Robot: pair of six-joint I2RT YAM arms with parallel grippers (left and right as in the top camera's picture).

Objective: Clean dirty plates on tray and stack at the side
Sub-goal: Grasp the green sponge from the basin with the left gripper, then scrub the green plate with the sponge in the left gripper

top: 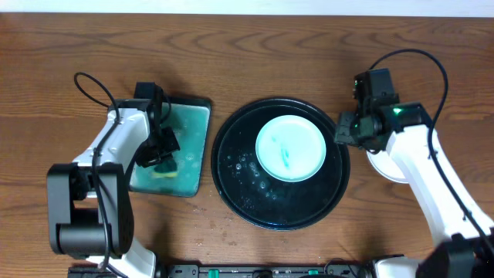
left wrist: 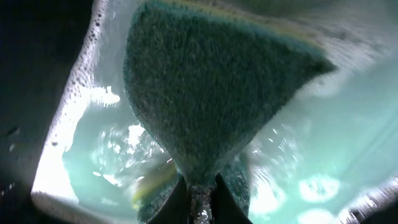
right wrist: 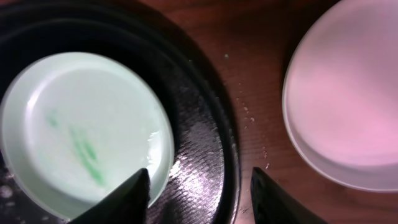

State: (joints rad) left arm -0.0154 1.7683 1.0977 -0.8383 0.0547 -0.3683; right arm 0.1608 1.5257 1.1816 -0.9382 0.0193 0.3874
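My right gripper moves down and toward the smeared plate next, onto its rim facing the stack, because the open fingers still straddle the tray's rim.
The round black tray (top: 239, 181) lies mid-table with one white plate (top: 291, 147) on it, marked with teal-green smears. The same plate (right wrist: 81, 130) and the tray's rim (right wrist: 205, 118) show in the right wrist view. My right gripper (right wrist: 199, 186) is open and empty; its fingers straddle the tray's right rim, one at the plate's edge, and it shows in the overhead view (top: 343, 131). Another white plate sits on the wood right of the tray, partly hidden under the right arm in the overhead view (top: 386, 171). My left gripper (left wrist: 200, 190) is shut on a green sponge (left wrist: 211, 87).
A rectangular black-rimmed dish of teal liquid (top: 193, 127) stands left of the tray, with my left gripper (top: 162, 147) and the sponge down in it. Soap bubbles dot the tray's left half. Cables loop above both arms.
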